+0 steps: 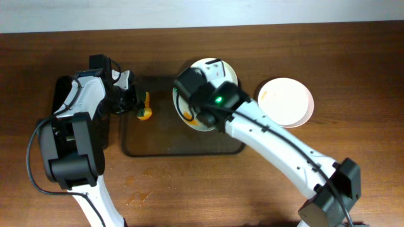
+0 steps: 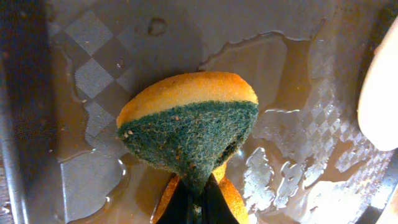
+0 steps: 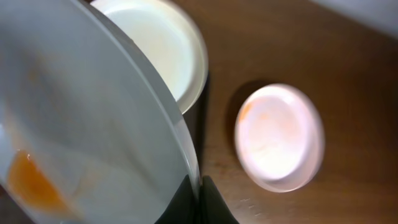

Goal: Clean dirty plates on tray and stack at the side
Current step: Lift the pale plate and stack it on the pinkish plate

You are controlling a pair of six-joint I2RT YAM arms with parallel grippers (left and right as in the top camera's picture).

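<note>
The plate tips steeper in my right gripper next, as orange sauce still clings, then goes past the tray's edge and down onto the third plate (image 1: 286,103) (image 3: 279,138).
My left gripper (image 1: 137,107) is shut on a yellow and green sponge (image 1: 145,113) over the left end of the dark brown tray (image 1: 164,145). In the left wrist view the sponge (image 2: 186,121) hangs just above the wet, sauce-smeared tray floor (image 2: 93,74). My right gripper (image 3: 199,196) is shut on the rim of a tilted dirty plate (image 3: 74,124) with an orange sauce patch, held over the tray's right end (image 1: 197,125). A second plate (image 3: 165,43) lies below it (image 1: 224,68). A third plate (image 1: 287,101) with a faint orange streak sits on the table to the right (image 3: 280,137).
A smaller black tray (image 1: 60,94) lies under the left arm at the far left. Sauce spots (image 1: 136,198) mark the wooden table in front of the tray. The held plate's edge (image 2: 379,99) shows at the right of the left wrist view.
</note>
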